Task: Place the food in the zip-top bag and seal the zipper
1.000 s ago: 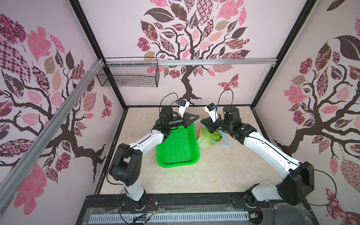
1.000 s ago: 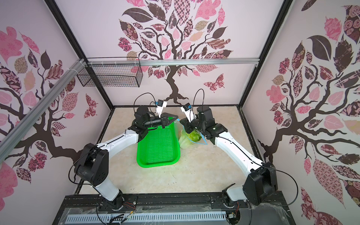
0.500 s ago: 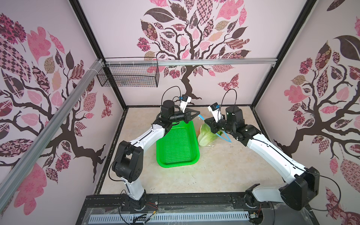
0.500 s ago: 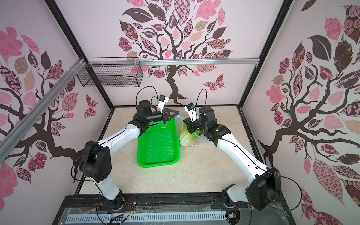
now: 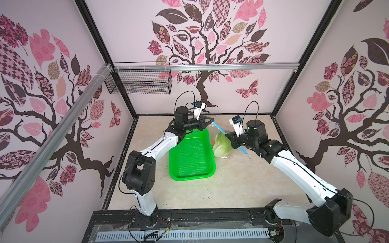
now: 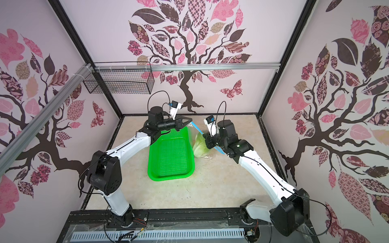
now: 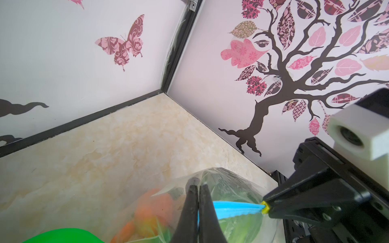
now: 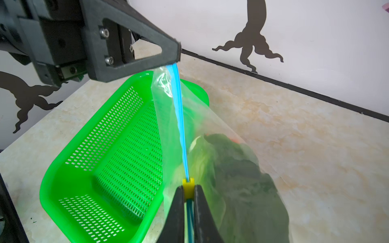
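Observation:
My right gripper needs to pull back along the blue zipper (image 5: 219,128) to the zipper's near end (image 5: 245,152) next and let go of the tab, because the zipper still runs past the yellow tab.
The clear zip-top bag (image 5: 223,154) (image 8: 202,117) rests on the table, its mouth held up, just right of the green basket. Inside lies the food: a green-white cabbage (image 5: 222,145) (image 6: 199,145), orange pieces (image 7: 155,207) and a dark piece (image 8: 242,178). The blue zipper (image 5: 219,128) (image 6: 196,128) (image 7: 235,208) (image 8: 179,117) runs taut between my grippers. My left gripper (image 5: 213,121) (image 6: 191,121) (image 7: 197,185) (image 8: 177,53) is shut on the strip's far end. My right gripper (image 5: 227,135) (image 6: 203,135) (image 8: 188,188) is shut on the yellow tab (image 8: 188,186) (image 7: 265,207).
The green mesh basket (image 5: 192,177) (image 6: 170,176) (image 8: 63,189) lies left of the bag, with nothing showing in it. A black wire basket (image 5: 139,83) hangs on the back wall at the left. The black frame edge (image 5: 275,130) borders the table at the right.
The left gripper has drawn back and up while the right arm has shifted right. The two grippers stand farther apart, with more blue strip showing between them.

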Controlling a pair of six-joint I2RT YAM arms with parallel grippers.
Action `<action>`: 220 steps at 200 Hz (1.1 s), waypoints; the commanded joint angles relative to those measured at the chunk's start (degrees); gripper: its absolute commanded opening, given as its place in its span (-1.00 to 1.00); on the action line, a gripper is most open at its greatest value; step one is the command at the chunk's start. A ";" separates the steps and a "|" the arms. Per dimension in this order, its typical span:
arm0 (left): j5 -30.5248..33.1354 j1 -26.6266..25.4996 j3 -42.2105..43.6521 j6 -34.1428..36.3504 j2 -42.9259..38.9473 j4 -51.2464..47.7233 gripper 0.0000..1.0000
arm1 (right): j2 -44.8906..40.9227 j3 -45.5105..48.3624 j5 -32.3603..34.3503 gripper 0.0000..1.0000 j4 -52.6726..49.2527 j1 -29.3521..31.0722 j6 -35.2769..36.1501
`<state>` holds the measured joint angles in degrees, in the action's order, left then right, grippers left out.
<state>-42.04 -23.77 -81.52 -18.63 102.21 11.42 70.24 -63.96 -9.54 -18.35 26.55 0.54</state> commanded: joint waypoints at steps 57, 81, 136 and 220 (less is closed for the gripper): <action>8.86 3.82 -9.38 2.37 5.11 -1.66 -1.00 | -8.47 6.31 3.22 -1.00 -9.34 -0.41 -6.83; 9.14 3.91 -10.07 2.29 6.27 -1.66 -1.00 | -10.47 8.07 4.17 -1.00 -11.19 -0.36 -7.55; 9.48 4.08 -10.41 2.29 6.75 -3.48 -1.00 | -15.08 10.38 5.52 -1.00 -15.37 -0.35 -8.87; 9.52 4.08 -10.22 2.21 6.74 -3.79 -1.00 | -17.91 10.09 7.90 -1.00 -21.48 -0.38 -7.57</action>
<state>-37.85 -22.22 -88.33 -17.52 108.55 5.85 54.06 -53.63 -3.84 -31.07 26.46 -7.66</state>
